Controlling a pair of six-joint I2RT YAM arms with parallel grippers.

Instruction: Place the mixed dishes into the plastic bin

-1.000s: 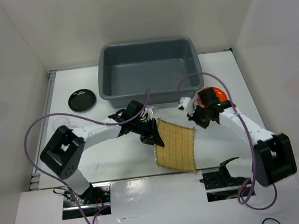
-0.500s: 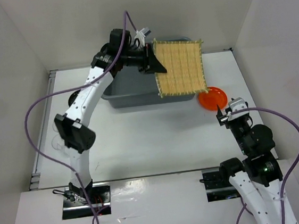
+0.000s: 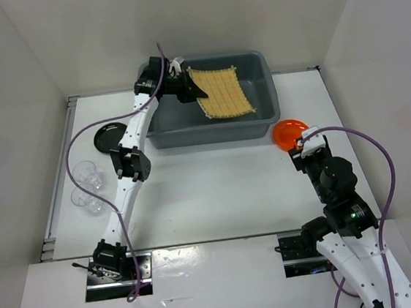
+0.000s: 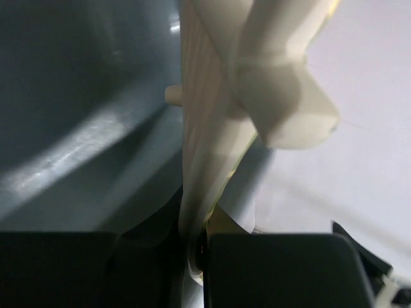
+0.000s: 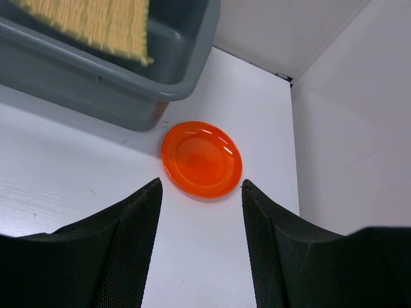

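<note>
The yellow tray [image 3: 223, 93] still hangs tilted; my left gripper should next lower and release it at the bin's bottom.
The yellow ridged tray [image 3: 223, 93] hangs tilted inside the grey plastic bin [image 3: 211, 133], its left edge pinched by my left gripper [image 3: 188, 89], which is shut on it. In the left wrist view the yellow tray runs edge-on out of the gripper [image 4: 202, 251], with the bin wall [image 4: 77, 128] beside it. The orange plate [image 3: 291, 132] lies on the table right of the bin. Just short of it my right gripper [image 3: 299, 146] is open and empty. In the right wrist view the plate [image 5: 201, 159] sits ahead of the gripper [image 5: 201, 187].
A black plate [image 3: 107, 138] lies left of the bin, partly behind the left arm. Two clear glasses [image 3: 86, 172] [image 3: 84, 199] stand near the table's left edge. White walls close in both sides. The bin's corner [image 5: 173, 90] and the yellow tray's edge [image 5: 96, 22] show in the right wrist view.
The left gripper lifted the yellow tray off the table, swung it above the bin and lowered it inside. The right gripper opened and moved toward the orange plate.
</note>
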